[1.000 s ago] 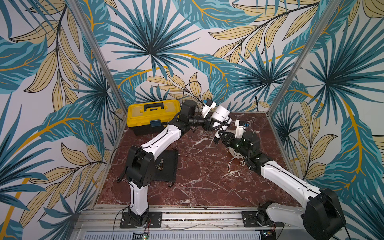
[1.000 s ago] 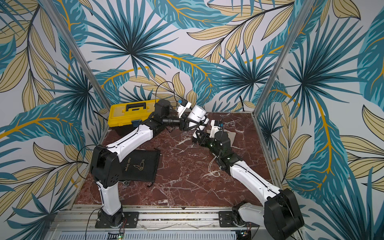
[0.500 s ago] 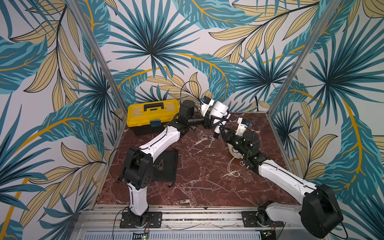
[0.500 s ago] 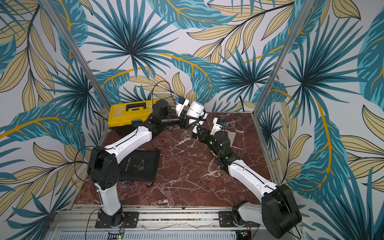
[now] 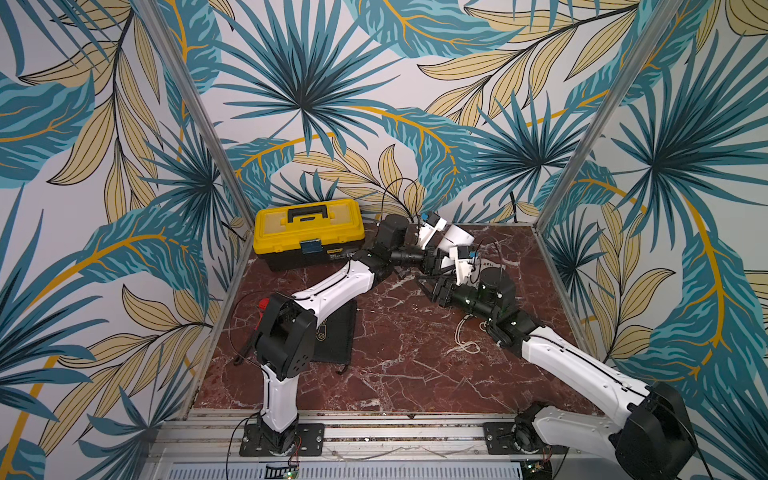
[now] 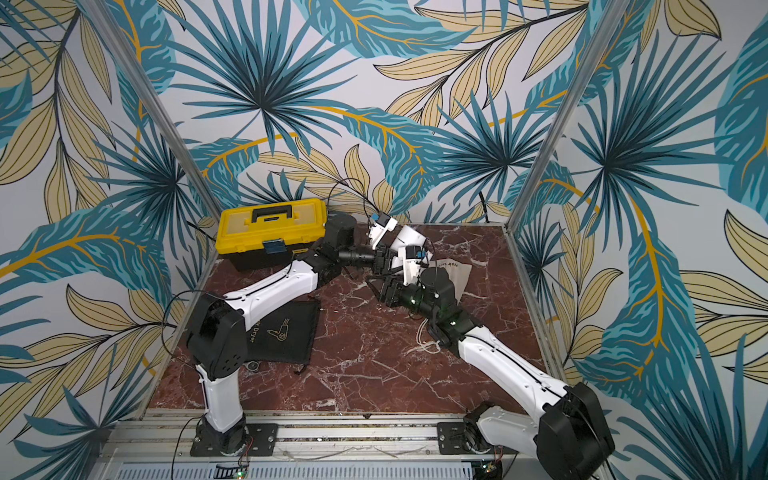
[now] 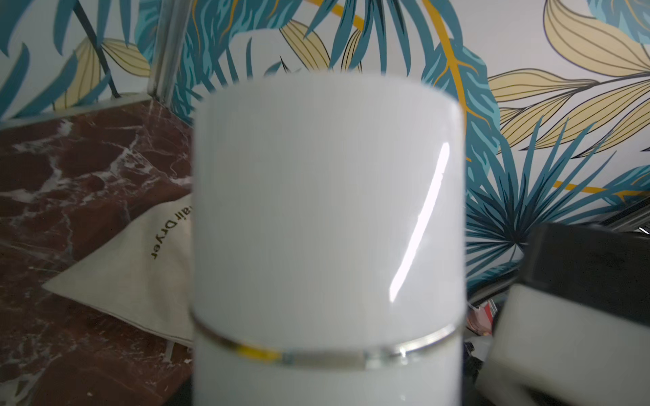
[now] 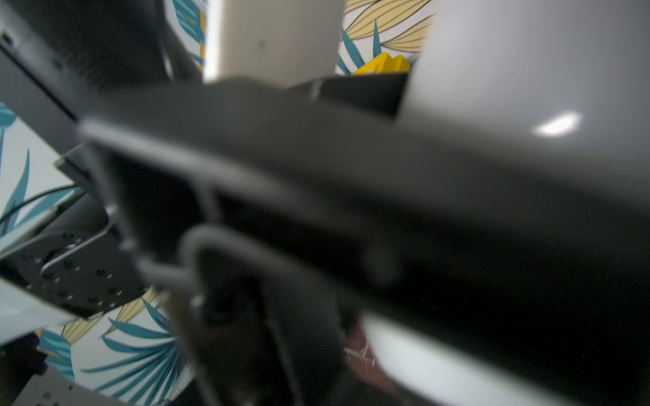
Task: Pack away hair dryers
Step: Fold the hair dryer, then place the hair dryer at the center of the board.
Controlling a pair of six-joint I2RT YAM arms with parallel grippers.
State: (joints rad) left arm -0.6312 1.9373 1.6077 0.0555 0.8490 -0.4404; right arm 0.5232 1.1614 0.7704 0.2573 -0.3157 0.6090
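The marble (image 5: 402, 310) beside the black pouch is bare. My left gripper needs to move back and down to it, turn the hair dryer and release it there.
A white hair dryer (image 5: 457, 237) (image 6: 409, 239) hangs above the back of the table with my left gripper (image 5: 442, 259) (image 6: 392, 262) shut on it. Its glossy barrel (image 7: 327, 211) fills the left wrist view and hides the jaws. My right gripper (image 5: 428, 286) (image 6: 380, 289) sits just below and in front of the dryer, open and apart from it. The right wrist view is blurred and dark, with a pale curved surface (image 8: 527, 70) close to the lens.
A beige "Hair Dryer" pouch (image 6: 453, 270) (image 7: 140, 267) lies flat behind my right arm. A black pouch (image 5: 332, 332) (image 6: 286, 332) lies under my left arm. A yellow toolbox (image 5: 307, 226) stands at the back left. A white drawstring (image 5: 465, 345) trails on the marble.
My right gripper has opened and moved to the left. The left gripper has kept its hold and shifted the dryer slightly to the right and down.
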